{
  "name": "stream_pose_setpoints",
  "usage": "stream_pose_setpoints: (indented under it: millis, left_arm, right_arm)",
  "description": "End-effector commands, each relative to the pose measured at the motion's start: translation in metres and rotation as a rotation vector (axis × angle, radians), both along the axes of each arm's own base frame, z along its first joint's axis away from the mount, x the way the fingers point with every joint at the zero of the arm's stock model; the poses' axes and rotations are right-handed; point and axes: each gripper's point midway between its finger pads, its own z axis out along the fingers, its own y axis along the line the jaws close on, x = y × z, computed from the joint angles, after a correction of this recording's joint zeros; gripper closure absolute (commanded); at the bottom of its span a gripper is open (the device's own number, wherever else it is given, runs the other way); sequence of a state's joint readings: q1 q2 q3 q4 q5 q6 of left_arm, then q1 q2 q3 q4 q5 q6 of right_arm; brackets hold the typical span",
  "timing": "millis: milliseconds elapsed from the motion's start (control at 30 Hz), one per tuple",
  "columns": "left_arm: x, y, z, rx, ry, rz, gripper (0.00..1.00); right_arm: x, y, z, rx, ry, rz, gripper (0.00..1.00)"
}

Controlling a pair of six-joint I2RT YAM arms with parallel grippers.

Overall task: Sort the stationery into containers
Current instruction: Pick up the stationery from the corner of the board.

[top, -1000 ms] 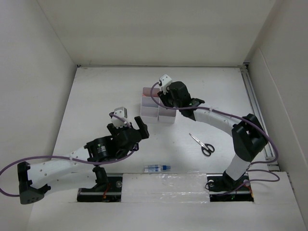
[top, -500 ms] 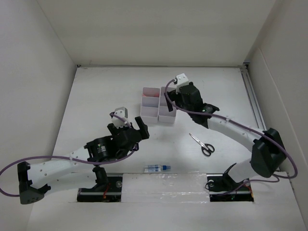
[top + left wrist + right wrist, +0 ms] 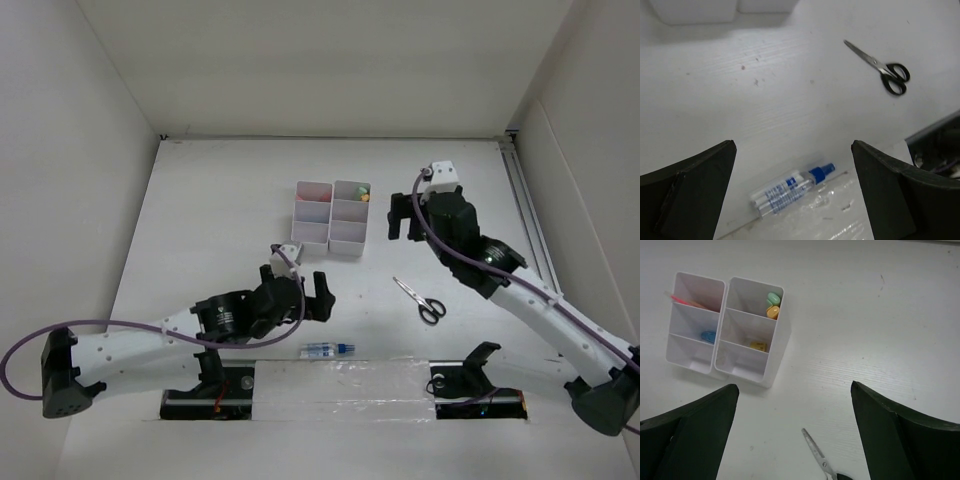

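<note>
My left gripper has the clear bottle's length pointing from finger to finger, so next it will turn and come back and down onto the bottle's body (image 3: pixel 331 350) (image 3: pixel 803 181) beside the blue cap.
The white containers (image 3: pixel 345 251) (image 3: pixel 777 356) stand mid-table. They hold pink pens (image 3: pixel 687 301), a blue tube (image 3: pixel 708 336), a green marker (image 3: pixel 773 298) with an orange one (image 3: pixel 772 313), and a tan eraser (image 3: pixel 758 345). Black-handled scissors (image 3: pixel 420 300) (image 3: pixel 880 67) (image 3: pixel 817 452) lie flat to the right of the containers. A clear blue-capped bottle (image 3: pixel 328 349) (image 3: pixel 790 192) lies by the near edge. My left gripper (image 3: pixel 300 290) (image 3: pixel 792 150) hovers open just behind the bottle, empty. My right gripper (image 3: pixel 412 222) (image 3: pixel 795 390) is open and empty, right of the containers and above the scissors' tip.
White walls close in the table on the left, back and right. A rail (image 3: pixel 530 230) runs along the right side. Shiny tape (image 3: pixel 855 210) covers the near edge beside the bottle, and the arm bases (image 3: pixel 345 385) sit on either side of it.
My right gripper has opened and drawn away from over the containers to their right. My left arm has swung right and nearer, toward the bottle.
</note>
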State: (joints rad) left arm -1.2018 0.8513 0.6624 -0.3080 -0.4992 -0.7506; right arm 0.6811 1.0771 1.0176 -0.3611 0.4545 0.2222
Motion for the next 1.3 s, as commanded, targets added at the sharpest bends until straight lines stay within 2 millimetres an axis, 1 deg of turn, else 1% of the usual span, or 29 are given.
stream_pose_setpoints:
  millis: [0, 33, 67, 100, 133, 167, 200, 267, 300, 333, 367, 400, 433, 467, 500, 533, 567, 600, 667, 700, 733, 767, 833, 900, 933, 967, 1000, 1167, 1267]
  left_arm:
    - [-0.031, -0.034, 0.006, -0.047, 0.047, -0.248, 0.00]
    - [-0.037, -0.040, 0.006, -0.049, 0.063, -0.280, 0.00]
    - [-0.041, -0.043, 0.009, -0.050, 0.078, -0.300, 0.00]
    - [-0.056, -0.049, 0.004, -0.025, 0.106, -0.387, 0.00]
    - [-0.062, -0.052, 0.002, -0.009, 0.122, -0.421, 0.00]
    - [-0.067, -0.056, 0.006, -0.006, 0.134, -0.443, 0.00]
    - [-0.069, -0.049, -0.010, 0.076, 0.172, -0.443, 0.00]
    - [-0.069, -0.048, -0.017, 0.133, 0.205, -0.439, 0.00]
    - [-0.067, -0.054, -0.008, 0.144, 0.196, -0.449, 0.00]
    - [-0.071, -0.052, -0.026, 0.240, 0.256, -0.473, 0.00]
    - [-0.073, -0.052, -0.028, 0.294, 0.257, -0.502, 0.00]
    - [-0.071, -0.057, -0.022, 0.320, 0.243, -0.510, 0.00]
    - [-0.074, -0.057, -0.033, 0.379, 0.261, -0.528, 0.00]
    - [-0.078, -0.050, -0.040, 0.423, 0.285, -0.543, 0.00]
    - [-0.079, -0.050, -0.044, 0.439, 0.289, -0.565, 0.00]
    - [-0.082, -0.048, -0.047, 0.450, 0.295, -0.587, 0.00]
    - [-0.088, -0.050, -0.055, 0.464, 0.331, -0.619, 0.00]
    - [-0.091, -0.048, -0.060, 0.482, 0.353, -0.624, 0.00]
    - [-0.092, -0.050, -0.068, 0.532, 0.363, -0.674, 0.00]
    - [-0.092, -0.046, -0.072, 0.566, 0.379, -0.679, 0.00]
    - [-0.093, -0.043, -0.078, 0.590, 0.396, -0.676, 0.00]
    - [-0.092, -0.045, -0.079, 0.601, 0.395, -0.684, 0.00]
    - [-0.099, -0.044, -0.096, 0.626, 0.451, -0.704, 0.00]
    - [-0.104, -0.045, -0.107, 0.640, 0.474, -0.711, 0.00]
    - [-0.109, -0.046, -0.107, 0.645, 0.469, -0.728, 0.00]
    - [-0.110, -0.045, -0.112, 0.669, 0.462, -0.725, 0.00]
    - [-0.109, -0.048, -0.109, 0.670, 0.445, -0.727, 0.00]
    - [-0.109, -0.048, -0.117, 0.691, 0.453, -0.733, 0.00]
    - [-0.113, -0.046, -0.126, 0.714, 0.483, -0.749, 0.00]
  right_arm:
    - [-0.020, -0.006, 0.017, 0.035, -0.012, 0.024, 0.00]
    - [-0.024, -0.006, 0.019, 0.043, -0.009, 0.041, 0.00]
    - [-0.029, -0.007, 0.028, 0.066, -0.030, 0.054, 0.00]
    - [-0.034, -0.001, 0.031, 0.082, -0.034, 0.089, 0.00]
    - [-0.037, -0.001, 0.035, 0.085, -0.045, 0.103, 0.00]
    - [-0.043, 0.000, 0.043, 0.104, -0.064, 0.124, 0.00]
    - [-0.046, -0.002, 0.044, 0.107, -0.066, 0.124, 0.00]
    - [-0.053, 0.002, 0.050, 0.117, -0.088, 0.170, 0.00]
    - [-0.059, 0.000, 0.058, 0.127, -0.113, 0.184, 0.00]
    - [-0.061, -0.002, 0.062, 0.135, -0.124, 0.184, 0.00]
    - [-0.065, -0.001, 0.065, 0.144, -0.134, 0.193, 0.00]
    - [-0.069, -0.005, 0.072, 0.159, -0.154, 0.194, 0.00]
    - [-0.071, -0.005, 0.075, 0.169, -0.162, 0.203, 0.00]
    - [-0.075, -0.004, 0.078, 0.181, -0.168, 0.223, 0.00]
    - [-0.079, -0.001, 0.076, 0.186, -0.166, 0.246, 0.00]
    - [-0.084, -0.003, 0.082, 0.202, -0.182, 0.259, 0.00]
    - [-0.087, -0.003, 0.085, 0.211, -0.189, 0.270, 0.00]
    - [-0.091, 0.001, 0.085, 0.221, -0.193, 0.296, 0.00]
    - [-0.095, 0.000, 0.085, 0.228, -0.198, 0.305, 0.00]
    - [-0.097, -0.002, 0.083, 0.229, -0.201, 0.305, 0.00]
    - [-0.099, 0.001, 0.083, 0.232, -0.198, 0.323, 0.00]
    - [-0.101, 0.000, 0.086, 0.238, -0.207, 0.323, 0.00]
    - [-0.102, -0.002, 0.088, 0.235, -0.218, 0.326, 0.00]
    - [-0.106, -0.006, 0.090, 0.242, -0.227, 0.326, 0.00]
    - [-0.106, -0.006, 0.090, 0.233, -0.230, 0.328, 0.00]
    - [-0.107, -0.008, 0.092, 0.238, -0.237, 0.328, 0.00]
    - [-0.107, -0.008, 0.093, 0.238, -0.237, 0.328, 0.00]
    - [-0.109, -0.005, 0.095, 0.239, -0.245, 0.350, 0.00]
    - [-0.111, -0.002, 0.095, 0.242, -0.243, 0.368, 0.00]
